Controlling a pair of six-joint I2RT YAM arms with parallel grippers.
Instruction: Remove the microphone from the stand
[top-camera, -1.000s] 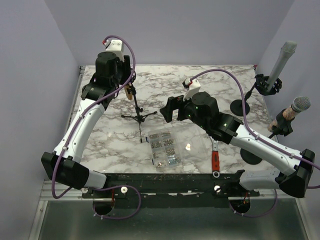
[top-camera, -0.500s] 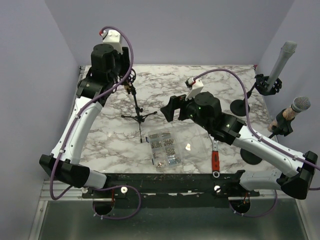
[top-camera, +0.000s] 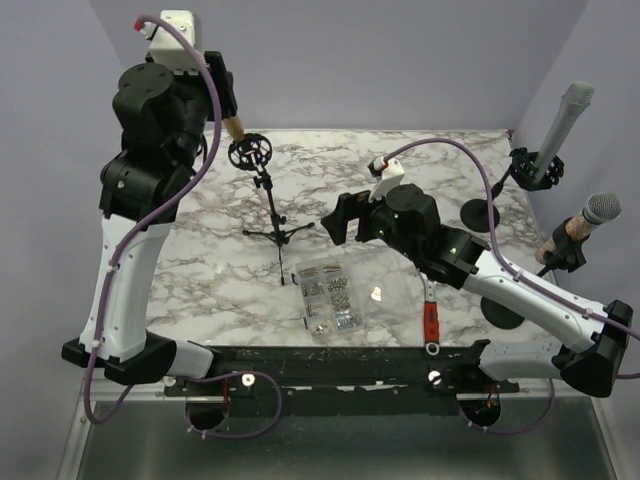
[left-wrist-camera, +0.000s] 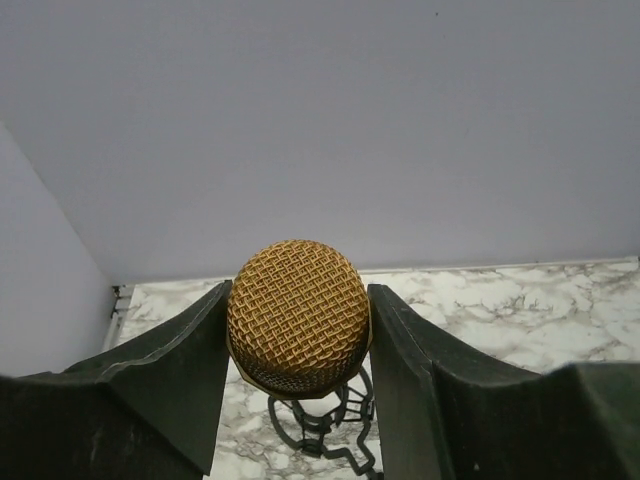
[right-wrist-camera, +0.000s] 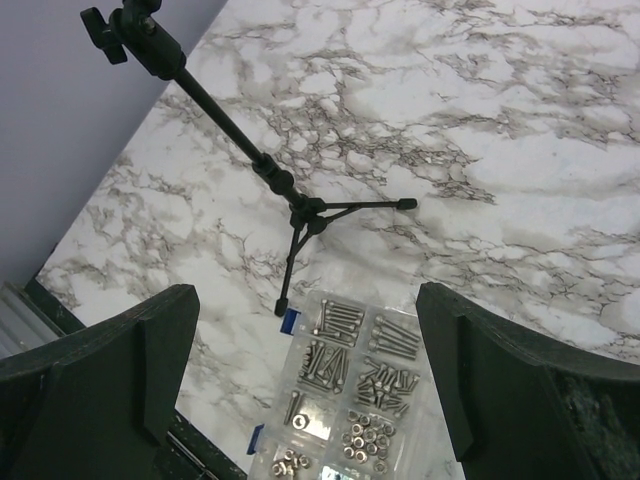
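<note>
My left gripper should now carry the gold microphone (top-camera: 237, 128) back and down onto the bare marble (top-camera: 252, 308) beside the clear box and let go of it there, because the holder ring is already empty.
My left gripper (top-camera: 226, 106) is raised high at the back left and is shut on the gold microphone (top-camera: 237, 128). In the left wrist view its gold mesh head (left-wrist-camera: 298, 315) sits clamped between my two fingers, with my gripper (left-wrist-camera: 298, 335) around it. The small black tripod stand (top-camera: 274, 214) stands on the marble table, and its round holder ring (top-camera: 250, 152) is empty, just below and right of the microphone; the ring also shows in the left wrist view (left-wrist-camera: 320, 425). My right gripper (top-camera: 340, 218) is open and empty, right of the stand (right-wrist-camera: 268, 172) and above the table.
A clear box of screws and nuts (top-camera: 330, 297) lies in front of the stand, seen also in the right wrist view (right-wrist-camera: 350, 400). A red-handled tool (top-camera: 431, 320) lies near the front edge. A grey microphone (top-camera: 562, 120) and a silver-headed one (top-camera: 600, 210) stand at the right edge.
My left arm has risen and swung back to the left, lifting the gold microphone up out of the stand's ring. The right arm has not moved.
</note>
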